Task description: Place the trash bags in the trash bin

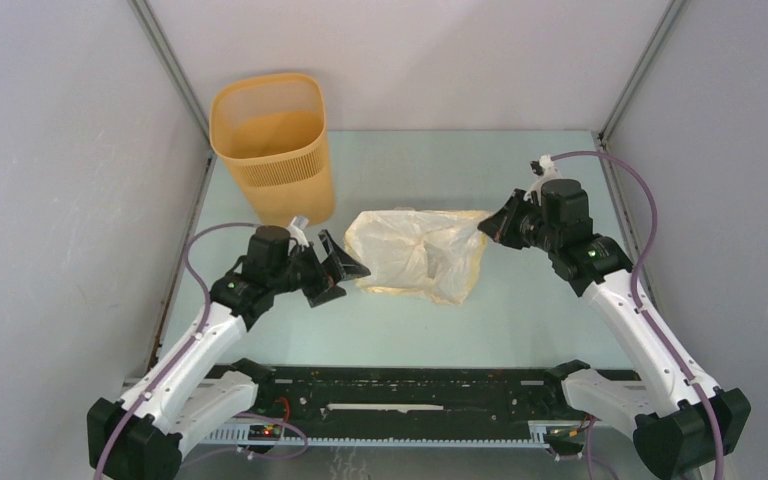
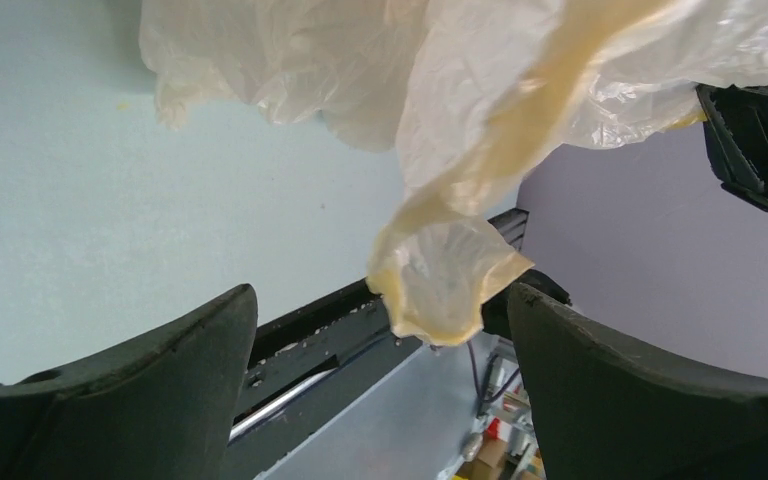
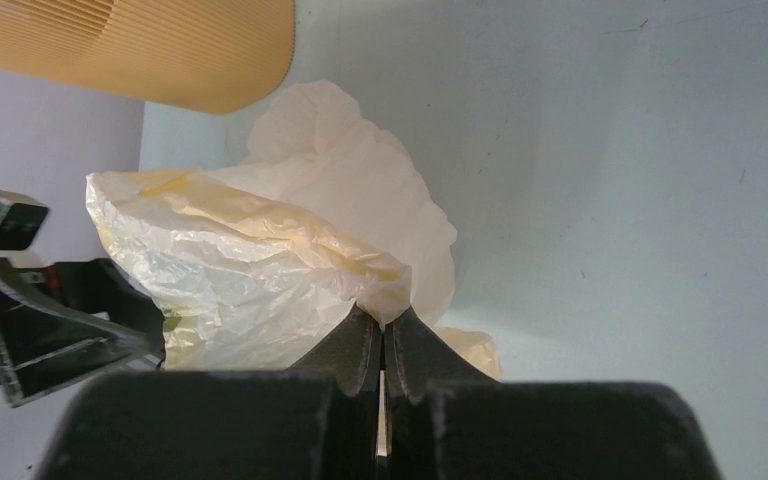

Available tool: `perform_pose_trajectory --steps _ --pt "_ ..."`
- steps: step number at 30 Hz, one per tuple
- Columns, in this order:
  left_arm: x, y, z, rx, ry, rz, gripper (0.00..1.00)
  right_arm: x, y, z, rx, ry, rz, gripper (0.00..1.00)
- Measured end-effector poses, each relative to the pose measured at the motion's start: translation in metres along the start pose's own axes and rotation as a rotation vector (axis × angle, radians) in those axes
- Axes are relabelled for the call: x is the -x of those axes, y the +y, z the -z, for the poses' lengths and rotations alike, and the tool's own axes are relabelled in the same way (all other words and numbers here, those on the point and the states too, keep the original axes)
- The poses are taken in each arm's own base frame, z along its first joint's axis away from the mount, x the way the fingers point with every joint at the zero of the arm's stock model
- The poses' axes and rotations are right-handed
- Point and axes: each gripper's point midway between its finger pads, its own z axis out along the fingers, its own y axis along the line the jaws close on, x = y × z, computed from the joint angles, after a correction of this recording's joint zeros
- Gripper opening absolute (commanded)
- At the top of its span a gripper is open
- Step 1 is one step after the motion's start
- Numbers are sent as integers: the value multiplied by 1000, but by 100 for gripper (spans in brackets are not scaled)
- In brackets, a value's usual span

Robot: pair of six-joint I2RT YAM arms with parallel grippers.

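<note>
The trash bag's loose edge already hangs between my left gripper's fingers, so they need to ease slightly outward and close around it next.
The pale yellowish-cream trash bag (image 1: 415, 255) is spread out above the middle of the table, crinkled and translucent. My right gripper (image 1: 488, 228) is shut on its right corner; in the right wrist view the plastic (image 3: 260, 270) bunches out from between the closed fingertips (image 3: 360, 335). My left gripper (image 1: 345, 278) stands wide open just left of the bag. In the left wrist view a loose corner of the bag (image 2: 445, 285) hangs free between the two fingers, touching neither. The yellow-orange ribbed trash bin (image 1: 275, 145) stands upright at the back left, apart from both grippers.
Grey walls close in the pale green table (image 1: 540, 180) on three sides. A black rail (image 1: 400, 395) runs along the near edge between the arm bases. The bin's ribbed side (image 3: 140, 45) shows at the top left of the right wrist view.
</note>
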Motion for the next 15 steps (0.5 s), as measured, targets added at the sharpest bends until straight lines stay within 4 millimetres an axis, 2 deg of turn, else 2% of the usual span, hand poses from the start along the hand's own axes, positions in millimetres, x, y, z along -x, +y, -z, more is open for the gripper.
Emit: perform_pose_trajectory --steps 3,5,6,9,11,12,13,15 --pt "-7 5 -11 -26 28 56 94 1 1 1 11 2 -11 0" --pt "-3 0 -19 -53 30 86 83 0 3 1 20 6 -12 0" --pt "0 -4 -23 -67 28 97 71 0 4 1 25 8 -13 0" --pt "7 -5 -32 -70 19 113 22 -1 5 2 34 16 -12 0" --pt "11 -1 -34 -32 10 100 6 -2 5 3 40 24 -12 0" --pt "14 -1 -34 -17 2 97 1 -2 4 3 41 27 -13 0" --pt "17 -1 -33 3 -5 84 0 -2 3 4 43 31 -16 0" --pt "25 -6 -29 18 -26 54 0 -1 -1 5 49 41 -24 7"
